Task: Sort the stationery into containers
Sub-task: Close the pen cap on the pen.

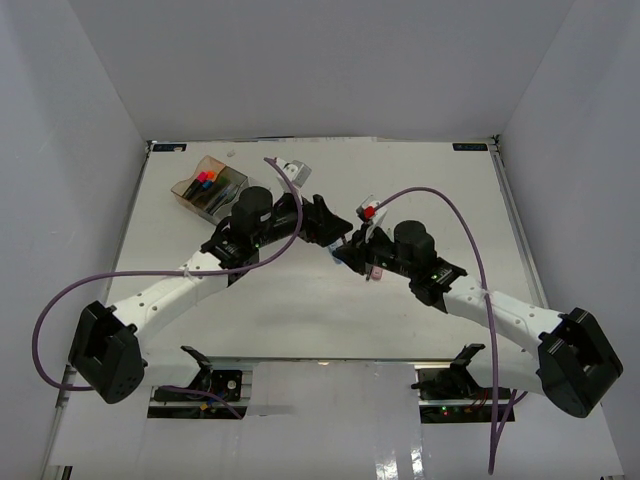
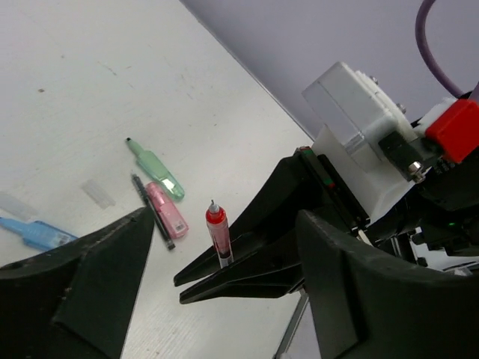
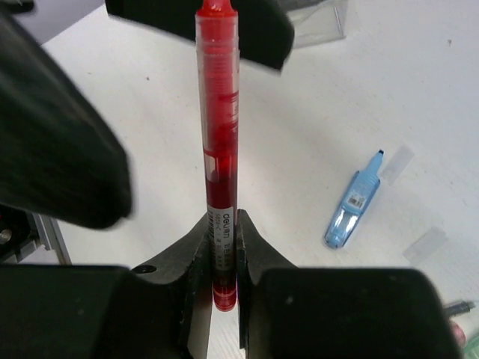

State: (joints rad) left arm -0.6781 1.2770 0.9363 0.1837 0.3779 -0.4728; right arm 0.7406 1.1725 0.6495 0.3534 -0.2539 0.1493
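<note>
The red pen's tip is bare, so I need to tilt my left gripper down and lower it onto the clear cap by the blue marker's tip (image 2: 17, 206).
A red pen (image 3: 221, 142) stands clamped between the fingers of my right gripper (image 3: 222, 228), which is shut on its lower end. My left gripper (image 2: 224, 250) is open, its two fingers spread wide on either side of the pen (image 2: 218, 235) without touching it. The two grippers meet over the middle of the table, left gripper (image 1: 325, 222) and right gripper (image 1: 352, 248). On the table lie a mint marker (image 2: 157, 170), a pink marker (image 2: 168, 209), a thin black pen (image 2: 152, 211) and a blue marker (image 3: 355, 202). A container stands at the back left with several markers inside.
Two loose clear caps (image 3: 400, 161) (image 3: 426, 243) lie near the blue marker. A clear box corner (image 3: 318, 22) shows at the far edge of the right wrist view. Purple cables (image 1: 470, 250) arc over both arms.
</note>
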